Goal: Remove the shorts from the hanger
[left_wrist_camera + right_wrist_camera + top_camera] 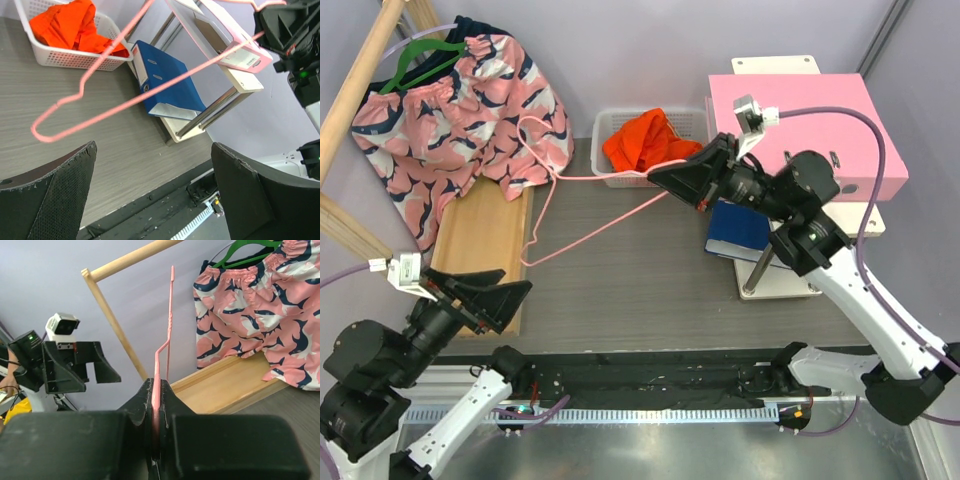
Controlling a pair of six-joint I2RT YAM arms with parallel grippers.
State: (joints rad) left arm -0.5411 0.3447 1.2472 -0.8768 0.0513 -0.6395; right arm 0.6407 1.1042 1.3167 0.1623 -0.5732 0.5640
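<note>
The bare hanger will go with my right gripper onto the rack's wooden bar [339, 114] [134, 260], which is to the gripper's left in the top view. My right gripper will let go of the hanger there.
The orange shorts [645, 141] lie bunched in the white mesh basket [602, 128] at the back; they also show in the left wrist view [67, 25]. The pale pink wire hanger [582, 236] is bare and held in the air over the table. My right gripper [658, 175] is shut on one end of it; in the right wrist view the pink wire [156, 390] is pinched between the jaws. My left gripper [516, 290] is open and empty at the near left, below the hanger [107, 107].
A pink patterned garment [460, 105] hangs on a green hanger [415, 62] from a wooden rack [350, 85] at the back left. A pink binder [820, 125] and a blue binder [735, 232] lie at the right. A wooden board [485, 245] lies at the left.
</note>
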